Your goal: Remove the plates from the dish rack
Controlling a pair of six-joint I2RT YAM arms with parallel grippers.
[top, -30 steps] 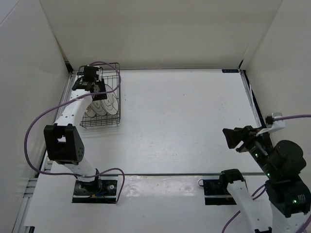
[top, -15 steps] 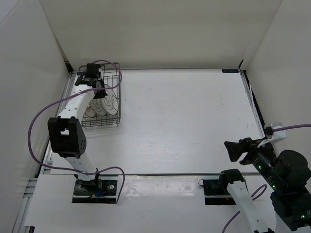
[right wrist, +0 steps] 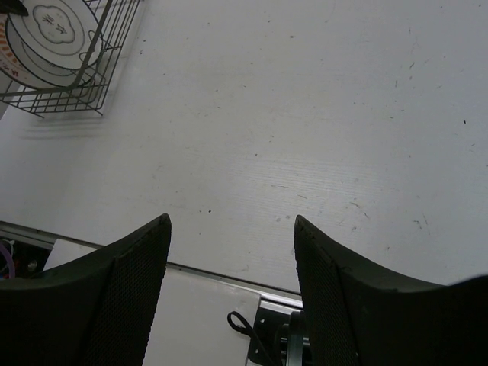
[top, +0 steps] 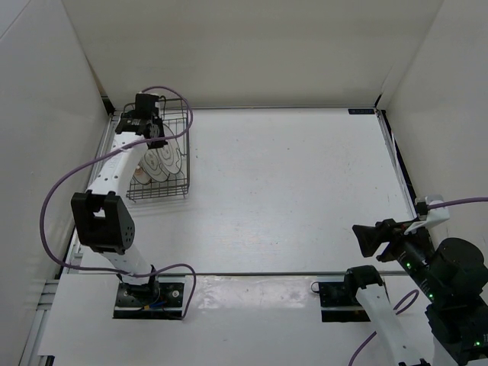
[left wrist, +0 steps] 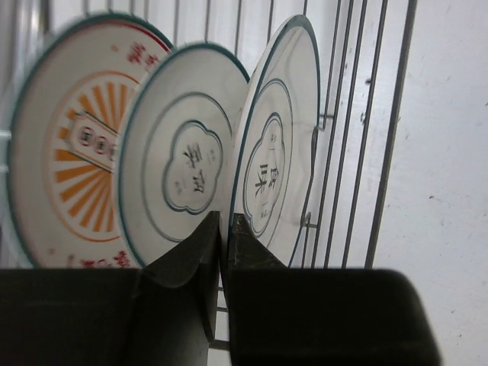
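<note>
The rack's wire side is close beside the plate. My left gripper must rise over it next, then lower to the bare middle tabletop and release.
The dark wire dish rack (top: pixel 185 145) stands at the far left of the table. Three white plates stand on edge in it. In the left wrist view the left one has an orange sunburst pattern (left wrist: pixel 65 152), the middle one (left wrist: pixel 183 168) and the right one (left wrist: pixel 274 137) have grey-green rims and a cloud-shaped centre motif. My left gripper (left wrist: pixel 223 221) reaches down into the rack (top: pixel 155 139), its jaws closed to a thin gap on the lower rim of the right plate. My right gripper (right wrist: pixel 229 221) is open and empty, raised high at the near right (top: pixel 360 236).
The rack's wire side (left wrist: pixel 389 114) runs close on the right of the gripped plate. The rack and plates (right wrist: pixel 49 19) show far off in the right wrist view. White walls enclose the table. Arm bases and a metal rail (top: pixel 252 273) line the near edge.
My left wrist has shifted a little toward the far wall over the rack. My right arm has drawn back and down toward the near right corner.
</note>
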